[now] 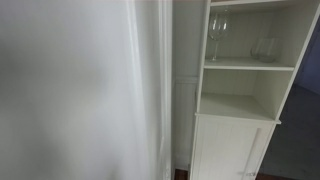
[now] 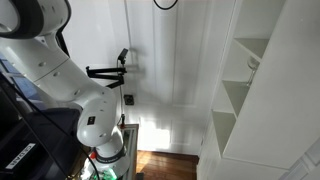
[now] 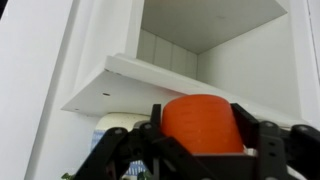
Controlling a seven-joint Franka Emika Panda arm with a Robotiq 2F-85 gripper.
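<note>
The orange cylindrical object is still in front, below the edge of the white shelf board, so the gripper should move outward and carry it in under the board.
In the wrist view my gripper (image 3: 198, 112) is shut on an orange cylindrical object (image 3: 198, 130), which looks like a cup. Its black fingers press on both sides. It is held just below and in front of a white shelf board (image 3: 110, 85) of a white shelf unit. The open compartment above the board shows nothing inside. The gripper itself does not show in either exterior view. Only the white arm (image 2: 50, 60) shows there.
The white shelf unit (image 1: 240, 65) holds a tall wine glass (image 1: 217, 35) and a low glass (image 1: 265, 48) on an upper shelf, with a closed cabinet door (image 1: 230, 148) below. It also shows in an exterior view (image 2: 245, 90). White wall panels (image 2: 170, 60) stand behind.
</note>
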